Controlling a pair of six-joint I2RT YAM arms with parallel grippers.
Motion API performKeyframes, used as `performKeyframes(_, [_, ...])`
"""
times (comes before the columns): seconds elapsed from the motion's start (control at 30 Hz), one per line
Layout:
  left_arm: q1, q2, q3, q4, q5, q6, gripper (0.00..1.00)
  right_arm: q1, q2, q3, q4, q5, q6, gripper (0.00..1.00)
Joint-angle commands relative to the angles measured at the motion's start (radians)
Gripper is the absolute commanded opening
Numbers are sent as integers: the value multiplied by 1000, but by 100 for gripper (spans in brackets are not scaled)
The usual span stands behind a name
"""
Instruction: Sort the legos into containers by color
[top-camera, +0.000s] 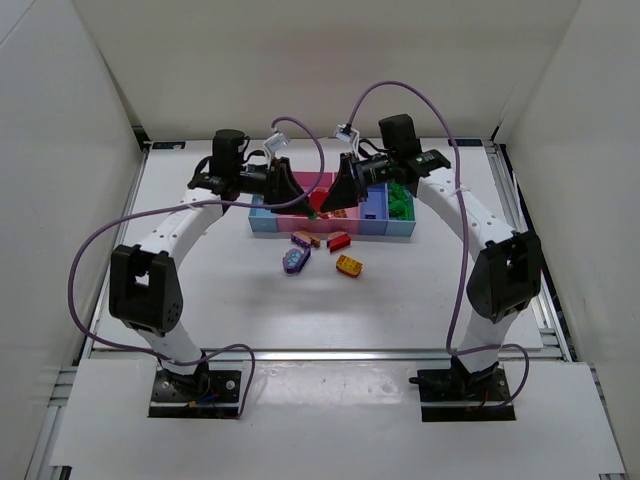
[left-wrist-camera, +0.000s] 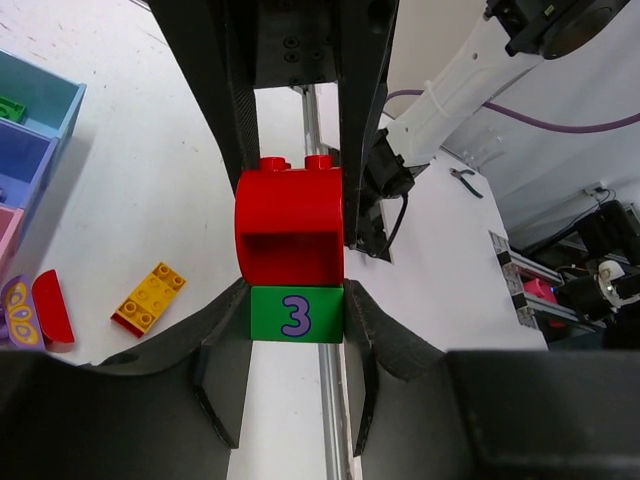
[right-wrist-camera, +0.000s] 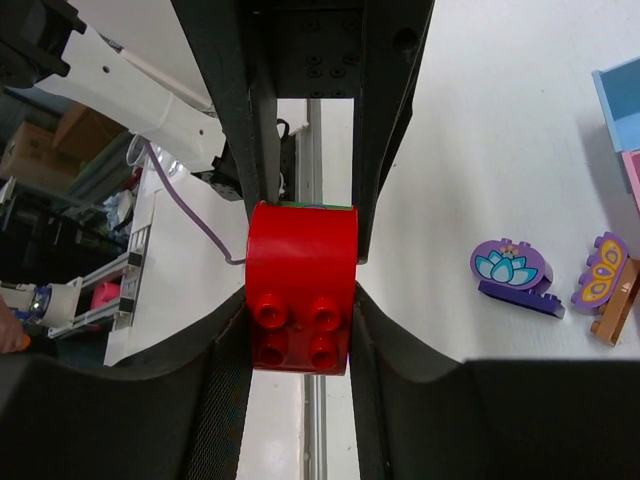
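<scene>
The robot's right gripper will move away from the left gripper and then tip down over the pink bin (top-camera: 308, 181) to release, as its red lego is stuck to the green one.
A red rounded lego (right-wrist-camera: 300, 290) and a green lego marked "3" (left-wrist-camera: 296, 314) are stuck together and hang in the air over the containers (top-camera: 262, 222). My left gripper (left-wrist-camera: 296, 316) is shut on the green lego. Facing it, my right gripper (right-wrist-camera: 300, 312) is shut on the red lego (left-wrist-camera: 290, 225). From above, the left gripper (top-camera: 300, 193) and right gripper (top-camera: 336, 195) meet tip to tip. Loose legos lie in front of the bins: a purple one (top-camera: 296, 260), a yellow one (top-camera: 349, 265), a red one (top-camera: 339, 241) and an orange one (top-camera: 306, 239).
The container row has light blue, pink and blue bins, and green pieces (top-camera: 403, 205) fill the far right one. Purple cables loop above both arms. The table's metal rail (left-wrist-camera: 312, 120) runs along its front edge. White walls close in the table.
</scene>
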Motion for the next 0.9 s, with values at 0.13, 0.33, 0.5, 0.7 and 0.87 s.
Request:
performKeyframes(0.13, [-32, -26, -70, -45, -6, 67, 10, -115, -66, 20, 47, 1, 14, 0])
performKeyframes(0.33, [-40, -23, -86, -90, -15, 110, 10, -231, -86, 20, 36, 22, 2, 0])
performKeyframes(0.5, [-20, -60, -107, -95, -73, 125, 10, -237, -92, -14, -30, 106, -66, 0])
performKeyframes(0.7, [89, -244, -239, 117, -376, -37, 10, -179, -75, -46, -27, 433, -24, 0])
performKeyframes(0.87, [112, -318, -192, 7, -665, -30, 10, -47, 36, 36, 10, 629, 52, 0])
